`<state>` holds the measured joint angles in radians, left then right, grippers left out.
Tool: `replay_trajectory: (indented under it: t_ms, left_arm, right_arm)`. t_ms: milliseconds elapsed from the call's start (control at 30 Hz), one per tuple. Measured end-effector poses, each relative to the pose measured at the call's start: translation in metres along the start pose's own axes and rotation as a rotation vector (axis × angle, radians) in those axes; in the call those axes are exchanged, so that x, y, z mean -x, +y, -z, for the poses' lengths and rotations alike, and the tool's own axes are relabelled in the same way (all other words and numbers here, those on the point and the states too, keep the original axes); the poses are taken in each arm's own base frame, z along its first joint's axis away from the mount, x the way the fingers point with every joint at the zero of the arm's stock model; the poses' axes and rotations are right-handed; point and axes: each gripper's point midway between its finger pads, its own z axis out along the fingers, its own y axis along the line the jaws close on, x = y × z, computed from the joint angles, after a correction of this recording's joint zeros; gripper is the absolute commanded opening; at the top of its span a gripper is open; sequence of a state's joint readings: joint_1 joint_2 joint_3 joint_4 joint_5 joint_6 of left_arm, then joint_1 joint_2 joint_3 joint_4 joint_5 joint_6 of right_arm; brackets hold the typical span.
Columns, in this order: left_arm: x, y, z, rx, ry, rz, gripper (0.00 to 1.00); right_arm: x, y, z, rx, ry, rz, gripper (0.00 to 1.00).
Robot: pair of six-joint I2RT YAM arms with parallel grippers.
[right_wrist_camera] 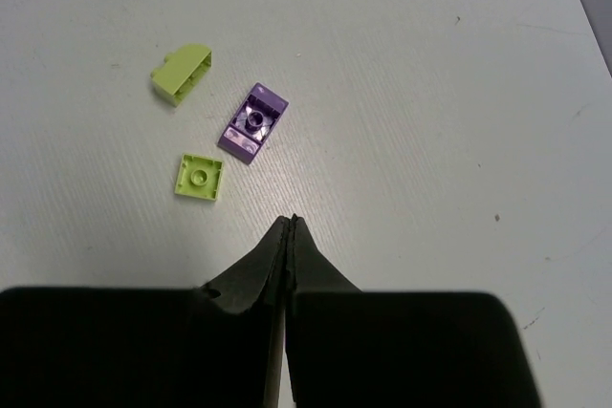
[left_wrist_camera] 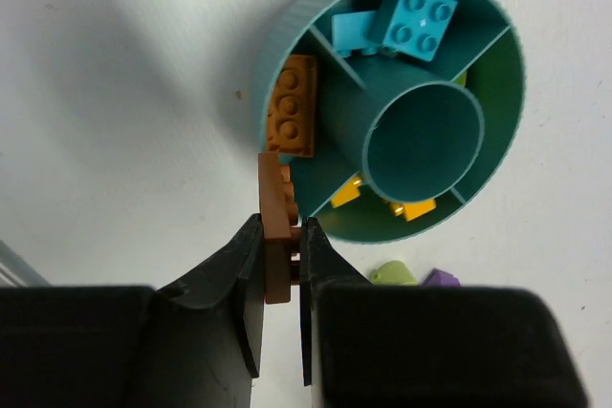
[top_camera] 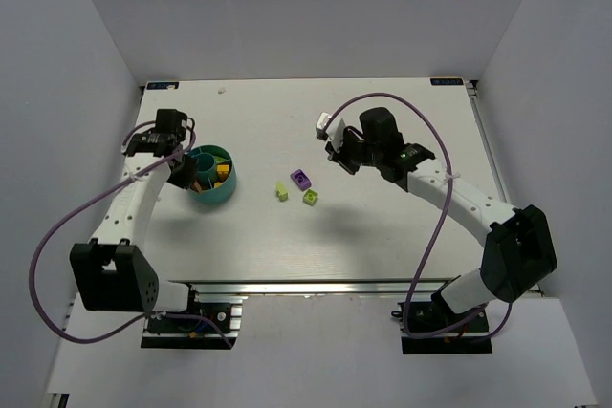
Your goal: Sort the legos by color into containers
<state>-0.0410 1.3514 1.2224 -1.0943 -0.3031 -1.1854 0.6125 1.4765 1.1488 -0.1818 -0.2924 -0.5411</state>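
I will next move my left gripper across the bowl's rim [left_wrist_camera: 277,45] over the bowl's brown lego section [left_wrist_camera: 298,126] and release the second brown lego, because a brown lego is already in that section.
The teal bowl [top_camera: 229,194] with its divided containers stands at the table's left. In the left wrist view one compartment holds a brown lego [left_wrist_camera: 292,107], another cyan legos [left_wrist_camera: 416,16], another orange pieces [left_wrist_camera: 346,193]. My left gripper [left_wrist_camera: 281,225] is shut on a second brown lego [left_wrist_camera: 275,188], held on edge just outside the bowl's rim [left_wrist_camera: 277,45]. Mid-table lie a purple lego [right_wrist_camera: 252,121], a lime sloped lego [right_wrist_camera: 182,72] and a lime square lego [right_wrist_camera: 199,177]. My right gripper [right_wrist_camera: 290,222] hangs shut and empty a little to their right.
Grey walls close in the table on the left, back and right. A white tag [top_camera: 323,122] hangs on the right arm's purple cable. The loose legos [top_camera: 302,178] lie between the bowl and the right gripper [top_camera: 337,158].
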Motion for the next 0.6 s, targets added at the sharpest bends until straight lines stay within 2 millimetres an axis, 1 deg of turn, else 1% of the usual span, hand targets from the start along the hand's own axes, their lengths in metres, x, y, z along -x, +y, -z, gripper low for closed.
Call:
replay_trajectory:
  t_ms: [133,333,367,400,433,467,500,533,600]
  left_arm:
    - [0.003,-0.016,-0.009,-0.005,-0.002,-0.001,0.0]
    - [0.005,-0.021,-0.014,-0.007,-0.003,0.0,0.0]
    - [0.005,-0.022,-0.015,-0.008,-0.004,0.001,0.0]
    - [0.005,-0.023,-0.015,-0.008,-0.005,0.003,0.03]
    - [0.005,-0.023,-0.017,-0.007,-0.004,0.004,0.1]
    - [0.006,-0.023,-0.018,-0.005,-0.003,0.005,0.22]
    - [0.005,-0.023,-0.018,-0.005,-0.001,0.005,0.48]
    - [0.005,-0.023,-0.019,-0.005,0.001,0.001,0.6]
    - [0.005,-0.023,-0.019,-0.004,0.002,0.005,0.82]
  right_arm:
    - [-0.001,-0.004,0.005,-0.015,-0.004,-0.002,0.0]
    - [-0.005,-0.007,0.007,-0.025,0.001,-0.009,0.0]
    - [-0.005,-0.007,0.008,-0.026,0.001,-0.01,0.01]
    - [-0.006,-0.008,0.008,-0.029,0.002,-0.011,0.14]
    - [-0.006,-0.009,0.008,-0.031,0.003,-0.017,0.31]
    - [-0.007,-0.009,0.009,-0.032,0.004,-0.023,0.4]
    - [-0.008,-0.01,0.009,-0.034,0.006,-0.025,0.47]
    - [-0.009,-0.012,0.01,-0.037,0.008,-0.029,0.57]
    - [-0.013,-0.017,0.012,-0.047,0.015,-0.043,0.62]
